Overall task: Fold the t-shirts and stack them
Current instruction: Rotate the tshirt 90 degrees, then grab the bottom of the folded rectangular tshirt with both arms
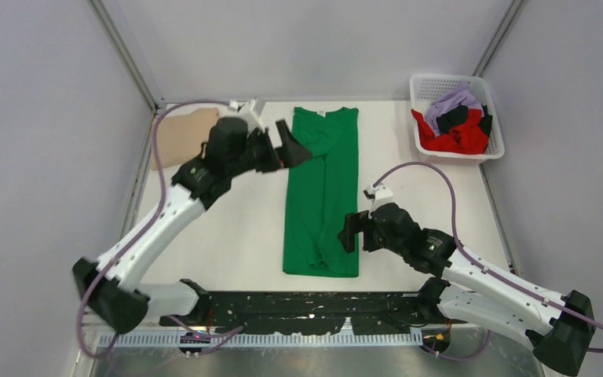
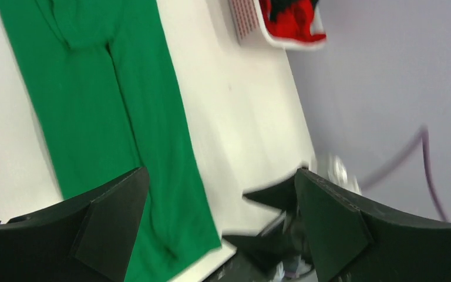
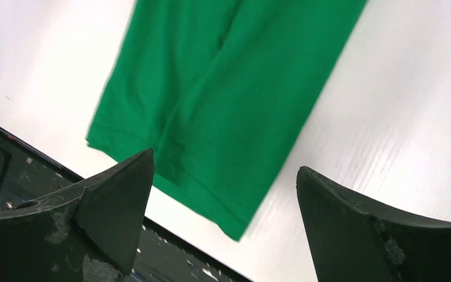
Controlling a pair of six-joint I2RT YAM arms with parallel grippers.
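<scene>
One near corner of the green t-shirt already has my right gripper over it, so my left gripper will move back and down onto the t-shirt's other near corner next.
A bright green t-shirt (image 1: 322, 192) lies on the table, folded into a long narrow strip with its white neck label at the far end. It also shows in the left wrist view (image 2: 100, 106) and the right wrist view (image 3: 229, 94). My left gripper (image 1: 289, 151) is open and empty, above the strip's upper left edge. My right gripper (image 1: 351, 232) is open and empty, over the strip's near right corner. A tan t-shirt (image 1: 184, 135) lies flat at the far left. Red (image 1: 459, 139), lilac (image 1: 453, 102) and black shirts lie in the basket.
A white lattice basket (image 1: 496, 126) stands at the far right corner; it shows in the left wrist view (image 2: 248, 23). A black strip and a white perforated one run along the table's near edge. Grey walls close in the left, right and back.
</scene>
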